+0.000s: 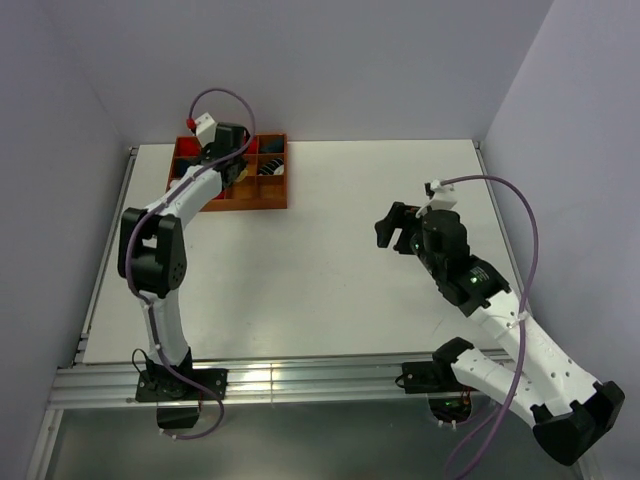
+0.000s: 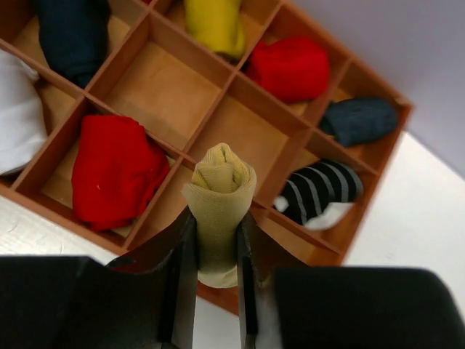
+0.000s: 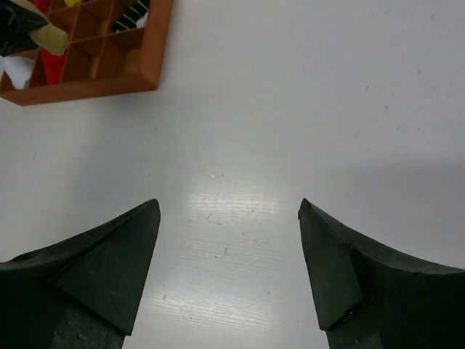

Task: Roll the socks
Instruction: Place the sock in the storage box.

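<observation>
I need to lower the tan-yellow sock (image 2: 218, 193) with my left gripper next into the tray's near-row section (image 2: 168, 206) beside the red sock and let it go, because that empty section is below the gripper.
My left gripper (image 2: 216, 218) is shut on a rolled tan-yellow sock (image 2: 218, 193) and holds it upright above the near row of the brown wooden tray (image 2: 240, 83). In the top view the left gripper (image 1: 232, 150) is over the tray (image 1: 268, 204). Rolled socks lie in the compartments: a red one (image 2: 116, 171), another red one (image 2: 290, 69), and a black-and-white striped one (image 2: 320, 190). The compartment under the tan sock looks empty. My right gripper (image 1: 395, 228) is open and empty over the bare table (image 3: 240, 109).
Other compartments hold a yellow sock (image 2: 214, 25), a navy one (image 2: 73, 33), a dark grey-blue one (image 2: 360, 120) and a white one (image 2: 18, 116). The tray's corner shows in the right wrist view (image 3: 94, 87). Walls enclose the table on three sides.
</observation>
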Available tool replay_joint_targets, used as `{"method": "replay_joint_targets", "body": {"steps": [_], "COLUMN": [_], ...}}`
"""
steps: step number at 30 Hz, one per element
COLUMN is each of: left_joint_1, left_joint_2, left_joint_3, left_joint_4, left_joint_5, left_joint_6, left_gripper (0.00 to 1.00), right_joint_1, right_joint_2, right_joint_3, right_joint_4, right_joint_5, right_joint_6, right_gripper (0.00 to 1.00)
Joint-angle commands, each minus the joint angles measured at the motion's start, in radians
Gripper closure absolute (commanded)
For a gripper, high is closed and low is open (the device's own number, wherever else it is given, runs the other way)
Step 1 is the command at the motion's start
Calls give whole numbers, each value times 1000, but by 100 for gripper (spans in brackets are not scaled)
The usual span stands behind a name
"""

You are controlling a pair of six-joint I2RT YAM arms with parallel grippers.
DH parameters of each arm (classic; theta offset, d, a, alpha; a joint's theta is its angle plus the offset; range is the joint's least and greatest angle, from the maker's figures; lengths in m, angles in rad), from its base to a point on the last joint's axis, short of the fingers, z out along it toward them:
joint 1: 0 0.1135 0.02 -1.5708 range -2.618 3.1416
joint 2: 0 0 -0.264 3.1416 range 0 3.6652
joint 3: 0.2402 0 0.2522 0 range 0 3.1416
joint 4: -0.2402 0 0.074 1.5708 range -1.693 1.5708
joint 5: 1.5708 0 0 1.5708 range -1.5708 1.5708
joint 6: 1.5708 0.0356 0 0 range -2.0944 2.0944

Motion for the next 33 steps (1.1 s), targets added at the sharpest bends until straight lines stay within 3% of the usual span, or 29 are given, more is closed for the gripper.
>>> {"method": "replay_joint_targets", "body": {"steps": [1,22,25,26,29,33], "left_joint_1": [11,50,64,70,81,86], "left_joint_2": [72,379,396,395,373,334], "left_joint_3": [29,265,295,288,279,291], "left_joint_4": [93,-276,-313,-310,-301,-308], "left_joint_5": [-13,194,194,195,206,211], "left_joint_6": [3,-72,-64,-60,-52,-41], "left_gripper": [100,99,88,74,51,38], "right_joint_1": [-6,-7,-6,-6,-6,-6], "right_joint_2": [17,64,55,54,46,34], "right_joint_3": [-11,-34,-46,-53,-56,-50], "right_joint_4": [26,30,38,40,44,38], "right_joint_5": [-17,-45,-42,-43,-48,-50], "right_joint_6": [-13,-31,-33,-33,-33,-36], "right_gripper": [16,20,20,20,20,20]}}
